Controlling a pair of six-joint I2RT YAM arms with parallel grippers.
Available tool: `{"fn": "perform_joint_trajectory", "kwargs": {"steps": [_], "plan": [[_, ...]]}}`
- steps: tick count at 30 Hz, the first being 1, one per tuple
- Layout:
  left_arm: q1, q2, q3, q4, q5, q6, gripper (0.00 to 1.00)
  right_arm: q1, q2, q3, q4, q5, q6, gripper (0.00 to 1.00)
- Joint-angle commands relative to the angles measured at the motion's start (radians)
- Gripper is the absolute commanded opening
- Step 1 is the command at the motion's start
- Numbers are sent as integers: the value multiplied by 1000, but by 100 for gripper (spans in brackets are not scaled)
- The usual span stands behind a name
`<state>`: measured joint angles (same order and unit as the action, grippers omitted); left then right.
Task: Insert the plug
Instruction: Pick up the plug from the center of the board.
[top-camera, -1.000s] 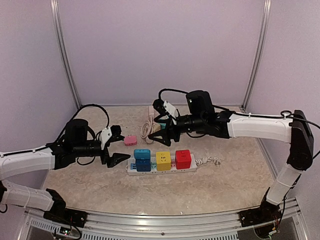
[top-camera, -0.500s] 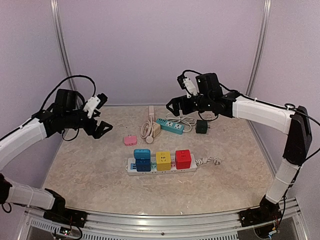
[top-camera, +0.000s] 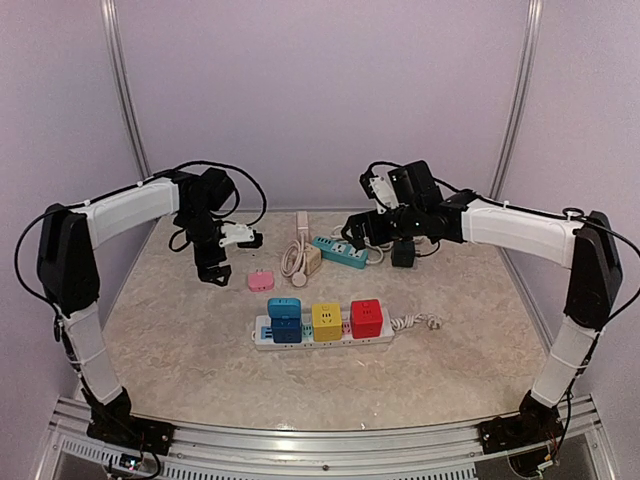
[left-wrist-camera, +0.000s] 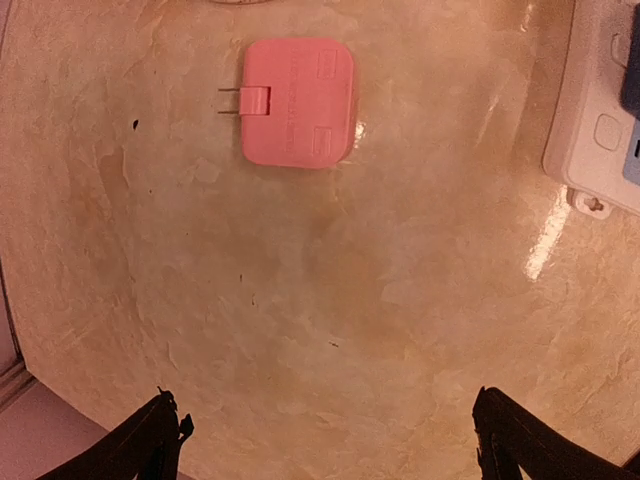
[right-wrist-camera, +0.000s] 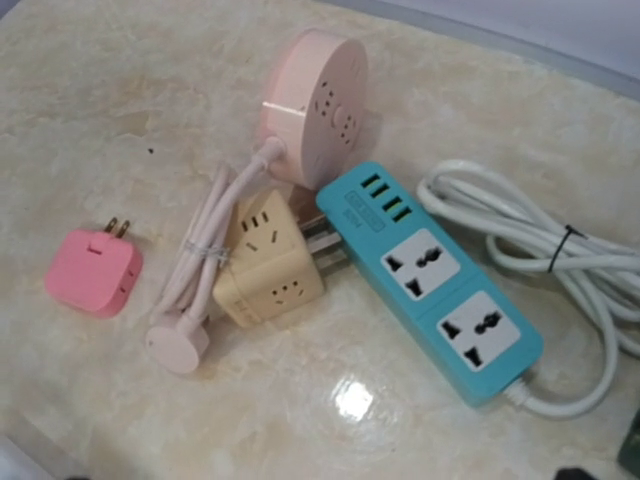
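Note:
Next, my left gripper moves to the right in the top view and down around the pink plug's end facing it, as that end lies clear.
A small pink plug (top-camera: 261, 281) lies flat on the table with its prongs out; it also shows in the left wrist view (left-wrist-camera: 298, 102) and the right wrist view (right-wrist-camera: 93, 271). My left gripper (top-camera: 212, 270) points down just left of it, open and empty, its black fingertips (left-wrist-camera: 160, 440) wide apart. A white power strip (top-camera: 320, 338) holds blue, yellow and red cube adapters; its end shows in the left wrist view (left-wrist-camera: 600, 110). My right gripper (top-camera: 357, 228) hovers open and empty over a teal power strip (right-wrist-camera: 430, 265); its fingers hardly show in its own view.
At the back of the table lie a beige cube adapter (right-wrist-camera: 268, 262), a pink round socket (right-wrist-camera: 313, 95) with its bundled cable, a coiled white cable (right-wrist-camera: 540, 240) and a black adapter (top-camera: 404, 252). Walls close in the back and sides.
My left arm has moved back from the left end of the white power strip and now points down beside the pink plug. My right gripper has dropped slightly toward the teal strip.

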<state>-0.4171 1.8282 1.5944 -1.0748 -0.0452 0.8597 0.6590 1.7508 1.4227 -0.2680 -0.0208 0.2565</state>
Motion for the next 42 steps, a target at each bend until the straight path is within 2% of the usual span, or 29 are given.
{"fn": "perform_joint_trajectory", "kwargs": {"steps": [1, 4, 8, 15, 18, 23, 32, 42], "plan": [[-38, 146, 105, 40, -7, 85, 99, -7, 18, 9, -27, -35, 43, 100], [-16, 248, 171, 88, 71, 76, 99, -7, 13, 2, -36, -26, 62, 100], [-9, 347, 215, 149, 107, 61, 99, -7, 2, -5, -38, -22, 85, 100], [-27, 417, 224, 179, 125, 69, 99, -6, -6, -15, -31, -31, 104, 100], [-23, 449, 240, 146, 132, 62, 94, -6, -17, -40, -15, -28, 104, 100], [-34, 486, 253, 134, 98, 32, 80, -6, -21, -65, 12, -33, 102, 100], [-32, 503, 257, 93, 115, 21, 61, -5, -31, -93, 36, -46, 100, 100], [-22, 454, 222, 76, 176, -24, 17, -6, -48, -104, 47, -66, 80, 100]]}}
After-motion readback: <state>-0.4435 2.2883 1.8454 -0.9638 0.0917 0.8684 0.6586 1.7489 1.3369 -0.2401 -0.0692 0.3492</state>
